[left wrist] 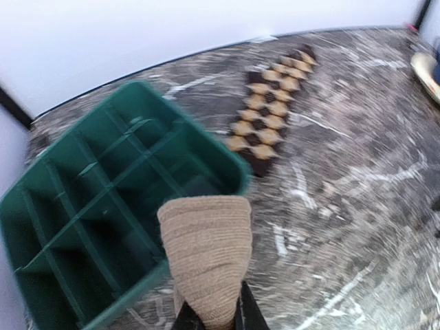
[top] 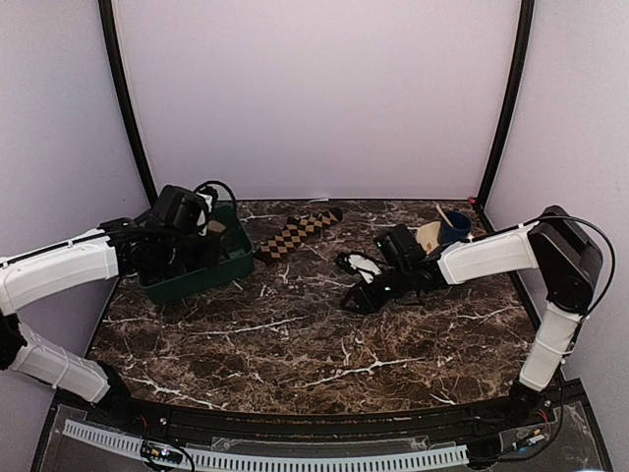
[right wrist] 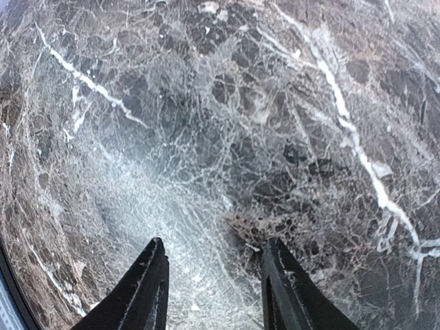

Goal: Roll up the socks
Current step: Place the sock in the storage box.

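Observation:
I should move my left gripper to the left in the top view, then down into a near-row tray section (top: 169,274) (left wrist: 84,279) to release the tan sock, because that section is empty.
My left gripper (left wrist: 213,313) is shut on the plain tan sock (left wrist: 206,258), a rolled bundle of ribbed fabric that sticks out from between the fingers above the near corner of the green tray (left wrist: 196,134). In the top view this gripper (top: 203,224) hovers over the tray's (top: 197,280) back right part. The brown-and-black checkered sock (top: 295,234) (left wrist: 268,117) lies flat and stretched out on the marble, just right of the tray. My right gripper (top: 360,293) (right wrist: 214,251) stands open low over bare marble at centre right, nothing between its fingers.
The tray is split into several compartments by dividers. A shallow bowl (top: 429,236) (left wrist: 426,69) and a blue cup (top: 455,226) stand at the back right, close behind the right arm. Walls close the table at back and sides.

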